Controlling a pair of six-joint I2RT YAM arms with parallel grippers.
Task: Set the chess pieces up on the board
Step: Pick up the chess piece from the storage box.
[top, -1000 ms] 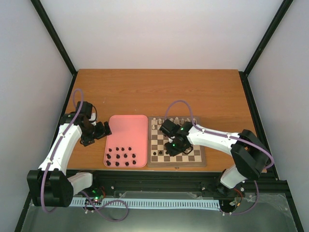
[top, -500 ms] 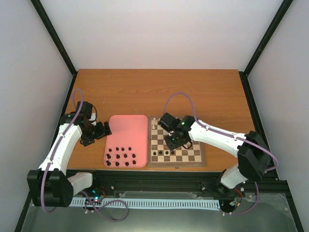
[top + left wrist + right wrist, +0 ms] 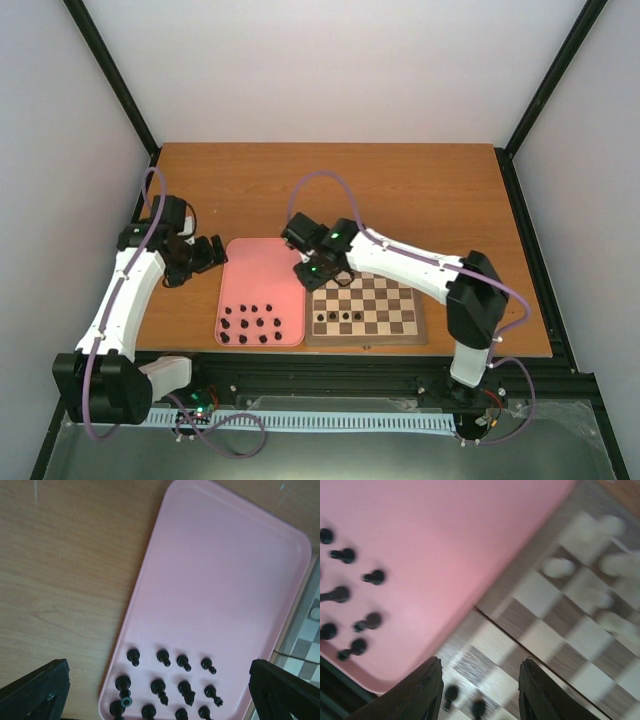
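Note:
The tray's dark pawn nearest the board stands clear at the end of its row, so the robot will move its right gripper back and down over the tray onto that pawn.
The board [image 3: 385, 300] lies right of centre, with four dark chess pieces [image 3: 334, 317] on its near-left squares. Blurred cream pieces [image 3: 559, 567] stand on its far squares in the right wrist view. Several dark pieces [image 3: 251, 325] stand at the near end of the pink tray [image 3: 262, 265]; they also show in the left wrist view [image 3: 159, 686]. My right gripper [image 3: 310, 270] is open and empty over the board's left edge beside the tray; in its own view [image 3: 482, 680] two dark pieces [image 3: 451, 694] sit below. My left gripper [image 3: 205, 255] is open and empty, left of the tray [image 3: 220, 580].
The wooden table [image 3: 330, 185] stretches behind the tray and board. White walls and black frame posts enclose it. The right arm [image 3: 400, 265] crosses the board's far rows in the top view.
My right gripper has swung left and back, from over the board's near middle to its left edge by the tray. My left gripper has shifted slightly back and left.

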